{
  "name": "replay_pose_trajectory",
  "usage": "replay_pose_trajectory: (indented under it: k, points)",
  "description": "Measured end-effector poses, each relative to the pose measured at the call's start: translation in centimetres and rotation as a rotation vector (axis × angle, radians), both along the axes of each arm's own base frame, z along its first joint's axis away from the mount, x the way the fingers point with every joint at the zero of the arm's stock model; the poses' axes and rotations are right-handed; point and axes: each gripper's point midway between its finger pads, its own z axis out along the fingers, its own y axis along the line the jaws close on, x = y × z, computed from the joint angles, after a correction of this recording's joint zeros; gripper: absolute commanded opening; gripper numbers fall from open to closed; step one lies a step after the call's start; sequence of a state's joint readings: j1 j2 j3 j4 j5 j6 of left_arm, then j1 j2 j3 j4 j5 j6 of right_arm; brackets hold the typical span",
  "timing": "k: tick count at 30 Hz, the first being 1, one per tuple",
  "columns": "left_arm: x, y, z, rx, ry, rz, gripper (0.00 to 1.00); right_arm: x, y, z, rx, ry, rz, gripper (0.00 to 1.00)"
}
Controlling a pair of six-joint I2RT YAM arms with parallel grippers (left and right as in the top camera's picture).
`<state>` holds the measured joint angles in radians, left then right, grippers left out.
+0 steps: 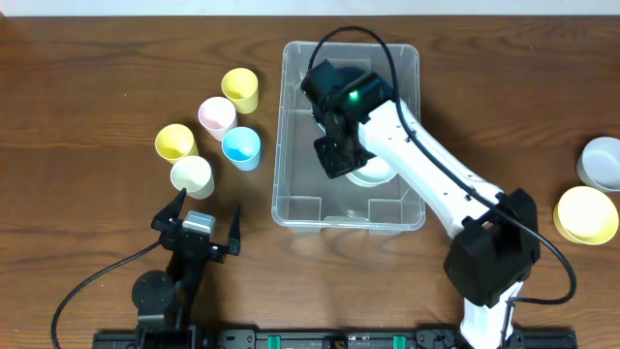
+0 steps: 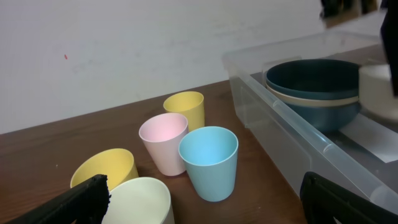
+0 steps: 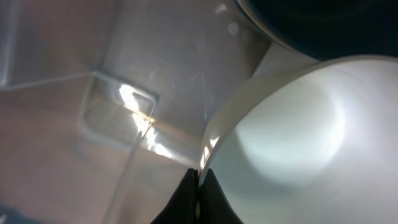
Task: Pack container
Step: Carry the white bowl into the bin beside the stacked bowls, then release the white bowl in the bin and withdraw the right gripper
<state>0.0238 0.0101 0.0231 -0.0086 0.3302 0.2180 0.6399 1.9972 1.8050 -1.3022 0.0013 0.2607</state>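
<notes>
The white bowl (image 1: 373,173) needs to go onto the open bottom of the container beside the dark blue bowls. My right gripper will lower it first, then let go of the white bowl's rim.
The clear rectangular container (image 1: 291,126) stands at table centre and also shows in the left wrist view (image 2: 273,118). Inside it lie stacked dark blue bowls (image 2: 314,87). My right gripper (image 1: 341,158) is inside the container, shut on the rim of a white bowl (image 1: 373,173), which fills the right wrist view (image 3: 298,143) with the jaws (image 3: 199,180) pinching its edge. My left gripper (image 1: 199,228) is open and empty, low near the front left, its fingers (image 2: 205,199) just short of the cups.
Several cups stand left of the container: two yellow (image 1: 240,89) (image 1: 176,142), pink (image 1: 217,116), blue (image 1: 241,147), cream (image 1: 192,176). At the far right edge sit a pale blue-grey bowl (image 1: 603,162) and a yellow bowl (image 1: 587,214).
</notes>
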Motion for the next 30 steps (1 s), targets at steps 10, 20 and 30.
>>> replay_pose_trajectory:
  k: [10,20,30]
  points:
    - [0.0,0.0,0.0,0.0,0.0,0.0,0.98,0.4,0.3,-3.6,0.015,-0.017,-0.011,0.03]
    - [0.0,0.0,0.0,0.0,0.0,0.0,0.98,2.2,-0.6,-4.0,0.037,-0.057,-0.058,0.15]
    - [0.0,0.0,0.0,0.0,0.0,0.0,0.98,2.3,-1.4,-4.0,0.015,-0.05,-0.069,0.34]
